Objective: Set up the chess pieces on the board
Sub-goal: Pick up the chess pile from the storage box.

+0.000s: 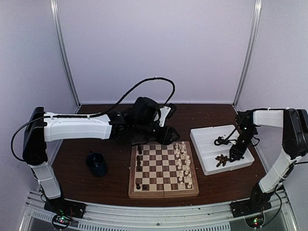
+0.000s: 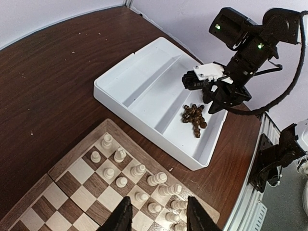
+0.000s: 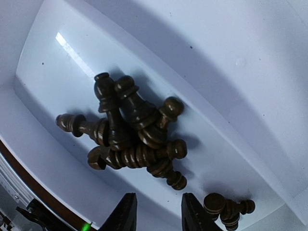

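Note:
My right gripper shifts toward the board side next and lowers onto a lying piece, since the dark heap lies on that side of my open fingers.
The board (image 1: 163,188) lies at the table's middle. Several cream chess pieces (image 1: 183,166) stand on its two right columns, and a few dark ones (image 1: 139,163) on its left column. My left gripper (image 1: 168,135) hovers over the board's far edge. In the left wrist view it (image 2: 159,219) is open and empty above the cream pieces (image 2: 139,169). My right gripper (image 1: 235,154) hangs over the white tray (image 1: 207,137). In the right wrist view it (image 3: 159,214) is open and empty just above a heap of lying dark pieces (image 3: 134,130). Two more dark pieces (image 3: 226,207) lie beside it.
A dark blue cup (image 1: 97,163) stands left of the board. The tray's far compartment (image 2: 144,79) holds nothing. The right arm (image 2: 250,43) reaches over the tray. Metal rails run along the table's near edge (image 1: 154,211).

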Controlling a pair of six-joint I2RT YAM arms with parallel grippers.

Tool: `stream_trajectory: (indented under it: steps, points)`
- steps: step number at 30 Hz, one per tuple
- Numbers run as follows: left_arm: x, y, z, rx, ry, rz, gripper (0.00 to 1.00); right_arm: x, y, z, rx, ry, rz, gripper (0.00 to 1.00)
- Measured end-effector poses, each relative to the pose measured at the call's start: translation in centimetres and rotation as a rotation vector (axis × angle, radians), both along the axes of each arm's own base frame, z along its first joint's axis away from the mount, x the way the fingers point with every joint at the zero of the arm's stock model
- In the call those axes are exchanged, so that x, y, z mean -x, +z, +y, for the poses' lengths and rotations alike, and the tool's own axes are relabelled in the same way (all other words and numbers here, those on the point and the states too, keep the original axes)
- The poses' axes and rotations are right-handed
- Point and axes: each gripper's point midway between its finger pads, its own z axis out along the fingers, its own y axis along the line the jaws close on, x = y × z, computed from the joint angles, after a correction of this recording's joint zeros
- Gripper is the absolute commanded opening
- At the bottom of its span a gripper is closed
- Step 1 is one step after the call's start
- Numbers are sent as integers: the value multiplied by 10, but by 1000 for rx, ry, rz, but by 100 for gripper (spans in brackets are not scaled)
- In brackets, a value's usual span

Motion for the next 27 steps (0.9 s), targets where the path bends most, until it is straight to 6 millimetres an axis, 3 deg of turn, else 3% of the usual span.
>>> stream_trajectory:
  steps: [6, 11, 21, 24, 27]
  points:
    - [0, -1, 1, -3, 2, 0, 38, -4, 9, 22, -43, 19, -17, 50]
    - [0, -1, 1, -3, 3, 0, 38, -6, -1, 35, -37, 16, 17, 51]
    - [-2, -3, 3, -11, 16, -4, 38, -5, -13, 15, 126, 1, -12, 57]
    - [-2, -3, 3, -11, 15, -4, 38, -6, -13, 10, 160, -3, -21, 54]
    - [-2, -3, 3, -11, 15, -4, 38, -6, -13, 6, 181, -10, -27, 40]
